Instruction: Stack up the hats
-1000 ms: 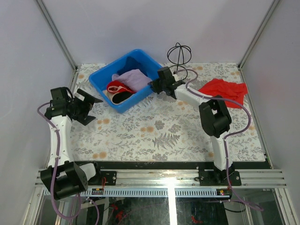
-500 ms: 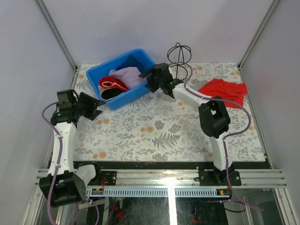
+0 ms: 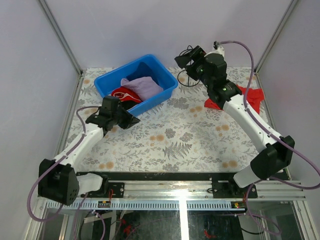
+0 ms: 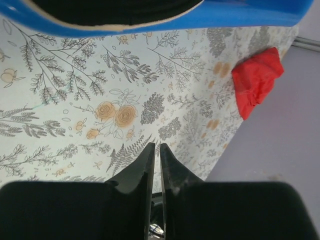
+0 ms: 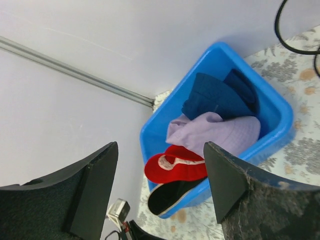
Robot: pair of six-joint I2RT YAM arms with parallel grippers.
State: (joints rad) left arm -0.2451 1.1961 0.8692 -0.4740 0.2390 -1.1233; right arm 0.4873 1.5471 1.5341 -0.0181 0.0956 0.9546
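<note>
The open fingers of my right gripper are facing the hats, so I need to turn it away from the bin [image 3: 170, 92] and go down onto the black wire stand's upper wire [image 3: 188, 47].
Four hats lie in a blue bin [image 3: 170, 92] at the back left: navy [image 5: 215, 97] at the rear, lavender [image 3: 144, 86] [image 5: 217, 132] in the middle, red [image 3: 121, 93] [image 5: 175, 167] beside it, and beige with black lining [image 5: 172, 196] [image 4: 115, 10] against the front wall. My left gripper [image 3: 133, 121] [image 4: 156, 147] is shut on nothing, low over the table just in front of the bin. Raised to the bin's right, my right gripper [image 3: 182, 59] [image 5: 160, 146] is open and empty, and looks down at the hats.
A flat red cloth [image 3: 250, 95] [image 4: 255, 80] lies at the back right, partly under the right arm. The black wire stand [image 3: 188, 76] is behind the right wrist, its wire [image 5: 280, 20] showing. Grey walls enclose the flowered table [image 3: 170, 140].
My left arm swung right to the bin's front and its gripper shut. My right gripper opened, left the bin's rim and rose up and to the right. The bin shifted.
</note>
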